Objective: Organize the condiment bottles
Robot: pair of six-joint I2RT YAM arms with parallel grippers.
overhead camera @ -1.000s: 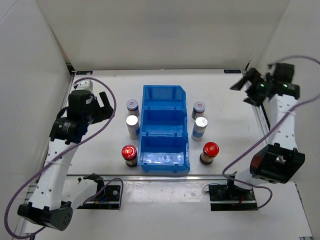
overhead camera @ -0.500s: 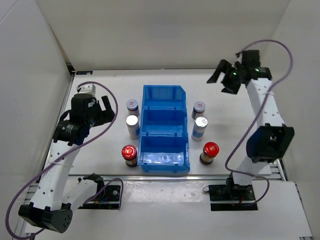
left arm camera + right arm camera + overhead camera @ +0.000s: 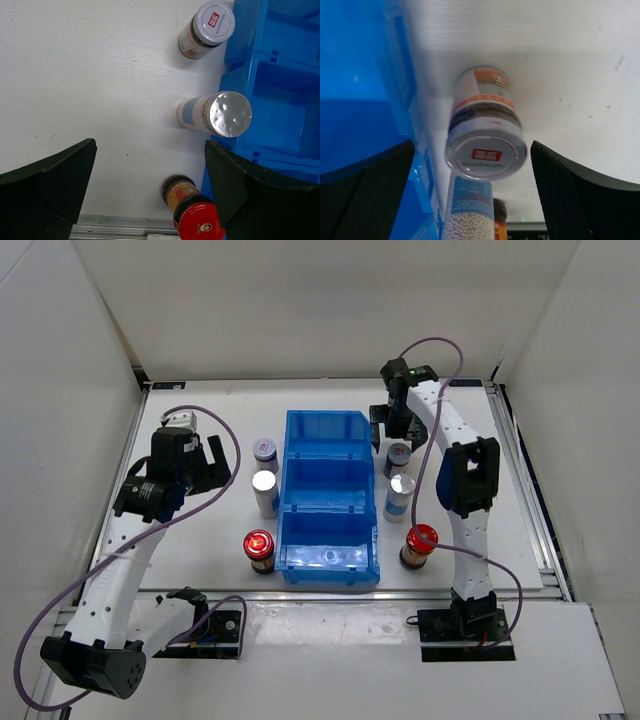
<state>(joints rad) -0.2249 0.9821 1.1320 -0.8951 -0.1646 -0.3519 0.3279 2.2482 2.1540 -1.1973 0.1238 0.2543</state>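
I need to move my right gripper away from the blue bin (image 3: 325, 417) next and lower it around the bottle's grey lid (image 3: 399, 453), because one fingertip is close to the bin's side.
Six condiment bottles stand beside the blue bin (image 3: 325, 417). Left of it are a grey-lidded bottle (image 3: 265, 452), a silver-capped one (image 3: 265, 490) and a red-capped one (image 3: 259, 548). Right of it are a grey-lidded bottle (image 3: 398, 456), a silver-capped one (image 3: 401, 494) and a red-capped one (image 3: 420, 543). My left gripper (image 3: 214, 468) is open and empty, left of the left row (image 3: 220, 114). My right gripper (image 3: 396, 432) is open, just above the right grey-lidded bottle (image 3: 485, 137), fingers on either side, not touching.
The bin's three compartments look empty. The bin wall (image 3: 365, 75) lies close to my right gripper's left finger. The table's front edge strip (image 3: 120, 227) is just below the left red-capped bottle (image 3: 192, 217). White walls enclose the table on three sides.
My right arm has swung in from the far right to the right grey-lidded bottle. My left gripper has moved slightly down. No bottle has moved.
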